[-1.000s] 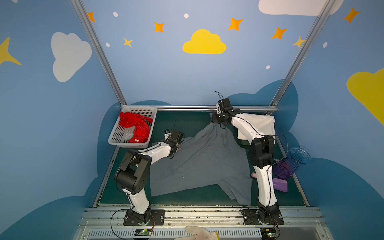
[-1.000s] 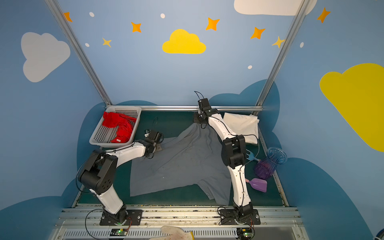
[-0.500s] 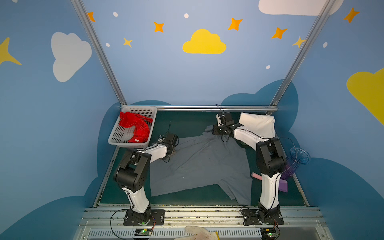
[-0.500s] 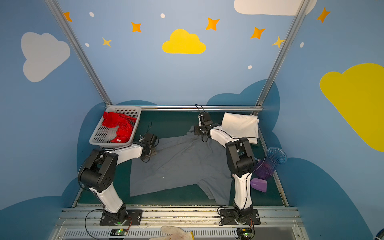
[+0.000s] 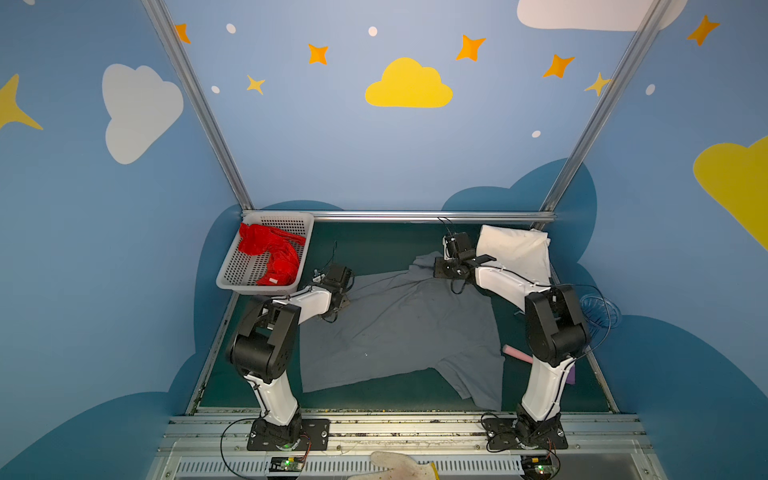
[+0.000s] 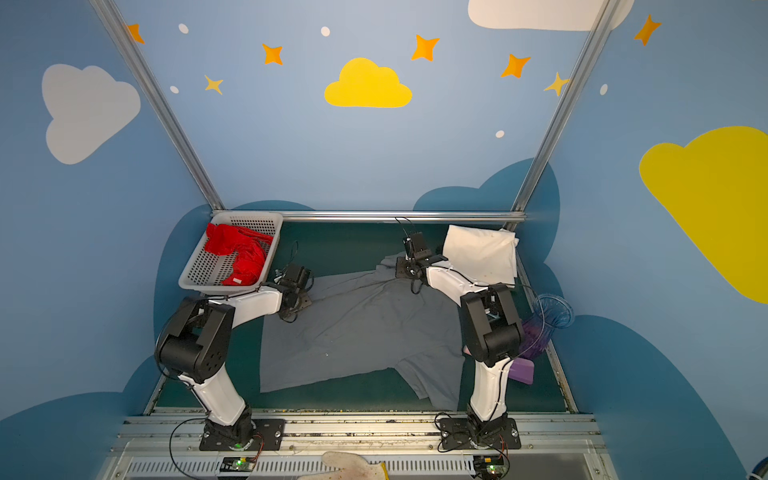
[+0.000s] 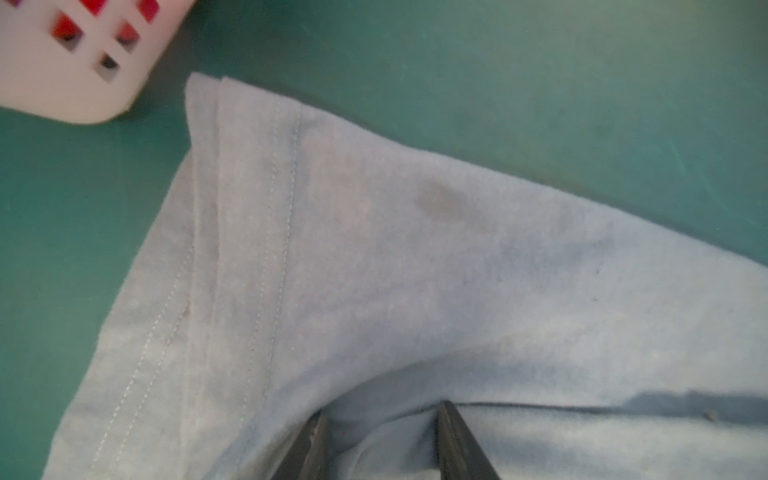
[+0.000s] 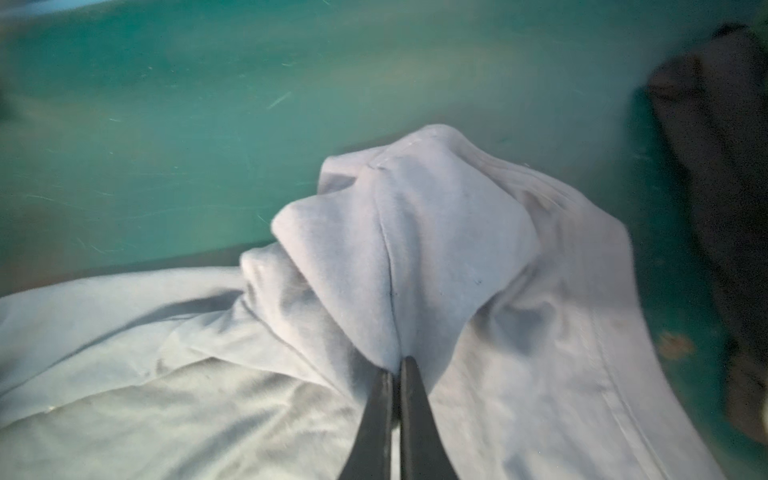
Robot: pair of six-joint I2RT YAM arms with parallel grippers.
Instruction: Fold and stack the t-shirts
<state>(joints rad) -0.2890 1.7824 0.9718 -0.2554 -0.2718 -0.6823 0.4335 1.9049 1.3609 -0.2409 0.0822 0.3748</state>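
I will draw the bunched sleeve back toward the shirt's edge by the cream-white t-shirt with my right gripper to spread the fold, and then let go.
A slate grey t-shirt (image 5: 399, 328) (image 6: 357, 328) lies spread on the green mat in both top views. My left gripper (image 5: 343, 301) (image 7: 380, 409) rests low on its body by the bottom hem, near the basket. Its jaws stand apart with a raised fold of grey cloth between them. My right gripper (image 5: 440, 268) (image 8: 397, 361) is shut on a bunched fold at the shirt's far edge. A folded cream-white t-shirt (image 5: 515, 249) (image 6: 482, 253) lies at the back right. A crumpled red t-shirt (image 5: 274, 253) (image 6: 237, 249) sits in the basket.
The white perforated basket (image 5: 253, 289) (image 7: 62, 83) stands at the back left, close to my left gripper. A translucent blue vase (image 6: 552, 311) and a toy shovel with a pink handle (image 5: 517, 355) and purple blade (image 6: 521, 370) lie by the right arm's base. A metal rail (image 5: 415, 215) bounds the far edge.
My right gripper has come down and nearer from high at the back, lowering the grey shirt's far edge to the mat. My left gripper's jaws have narrowed over the shirt's body near the hem.
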